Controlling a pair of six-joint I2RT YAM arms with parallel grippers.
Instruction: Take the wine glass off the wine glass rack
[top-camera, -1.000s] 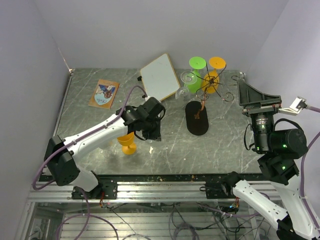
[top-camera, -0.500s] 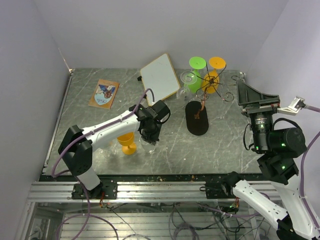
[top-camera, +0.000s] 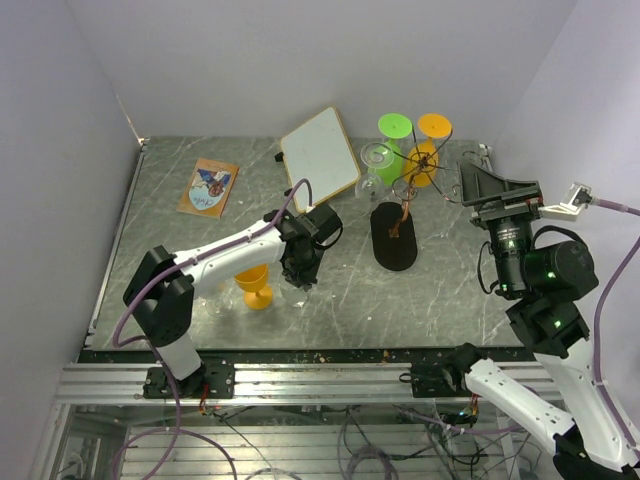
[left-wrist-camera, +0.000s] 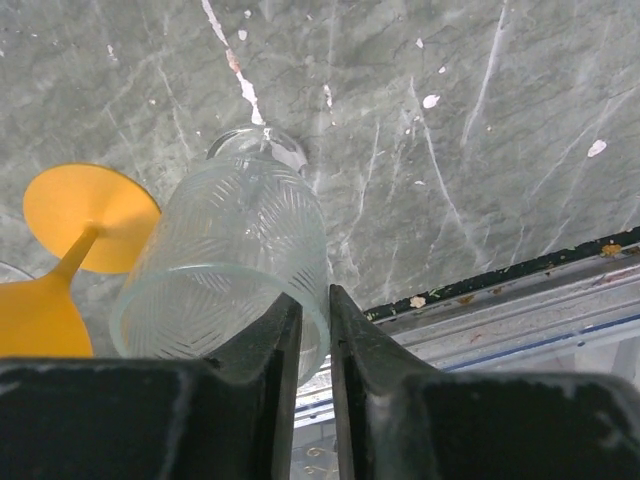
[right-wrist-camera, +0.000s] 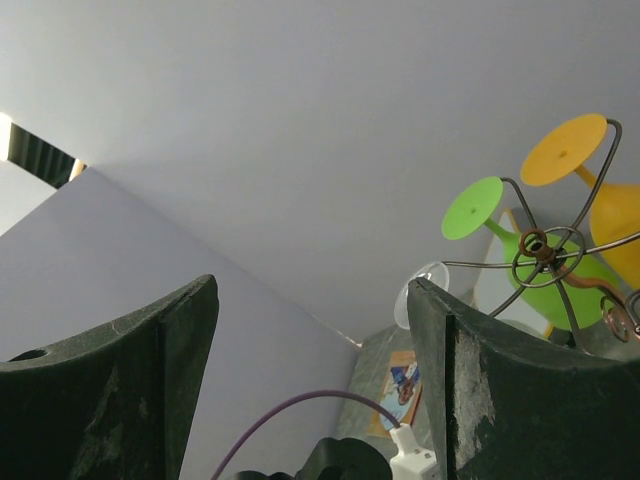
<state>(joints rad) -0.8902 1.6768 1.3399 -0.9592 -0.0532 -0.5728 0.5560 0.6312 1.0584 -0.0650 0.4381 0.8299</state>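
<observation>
The right gripper moves to the left in the top view onto the clear wine glass's foot (top-camera: 377, 155) next, as the foot lies that way and faces up uncovered.
The wine glass rack (top-camera: 393, 236) stands at the back on a black oval base, and its wire arms (right-wrist-camera: 541, 256) carry a green glass (top-camera: 391, 150), an orange glass (top-camera: 429, 150) and a clear glass (top-camera: 375, 160), all hanging upside down. My left gripper (top-camera: 298, 274) is low over the table's middle. Its jaws pinch the rim of a clear patterned wine glass (left-wrist-camera: 240, 250) whose foot meets the table. Just left of that stands an orange wine glass (top-camera: 256, 286). My right gripper (top-camera: 495, 186) hangs open in the air to the right of the rack, holding nothing.
A white board (top-camera: 320, 155) leans at the back, left of the rack. A booklet (top-camera: 208, 187) lies at the back left. Pale walls close in the table on three sides. The metal rail (top-camera: 320, 356) runs along the near edge.
My left arm folded in and brought the clear glass slightly left and down to the table beside the orange glass. My right gripper shifted left towards the rack.
</observation>
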